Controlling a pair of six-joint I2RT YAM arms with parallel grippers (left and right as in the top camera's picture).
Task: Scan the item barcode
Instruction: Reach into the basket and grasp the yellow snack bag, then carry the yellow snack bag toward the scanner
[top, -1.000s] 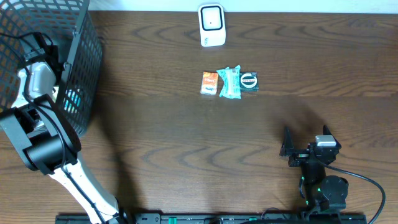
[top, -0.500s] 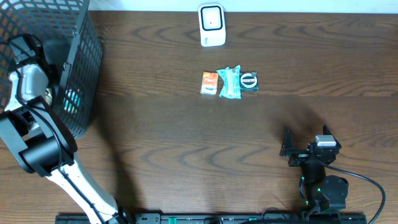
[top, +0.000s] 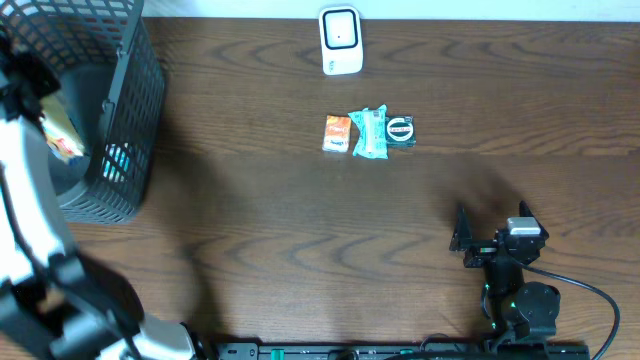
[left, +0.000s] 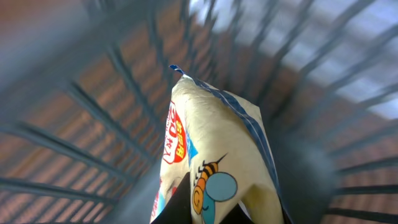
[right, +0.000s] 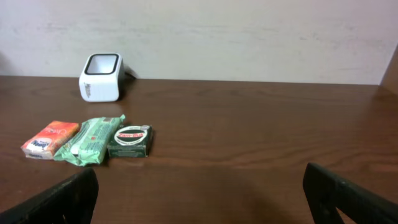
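My left gripper should next rise over the basket's rim, then go down beside the orange packet to release the snack packet (top: 62, 128), as the tabletop there is bare.
A cream snack packet (left: 217, 130) with a bee picture and red lettering hangs in my left gripper (left: 208, 210), which is shut on its lower end. In the overhead view the packet (top: 62, 128) shows above the inside of the black mesh basket (top: 135, 150). The white scanner (top: 340, 41) stands at the table's far edge and also shows in the right wrist view as the scanner (right: 101, 77). My right gripper (top: 490, 218) rests open near the front right, nothing between its fingers (right: 68, 198).
An orange packet (top: 337, 133), a green packet (top: 370, 133) and a dark green box (top: 400, 131) lie in a row just in front of the scanner. Blurred basket bars (left: 93, 106) surround the held packet.
My left gripper closed on the bee packet inside the basket and has risen with it; the left arm swung toward the left edge. The right arm has not moved.
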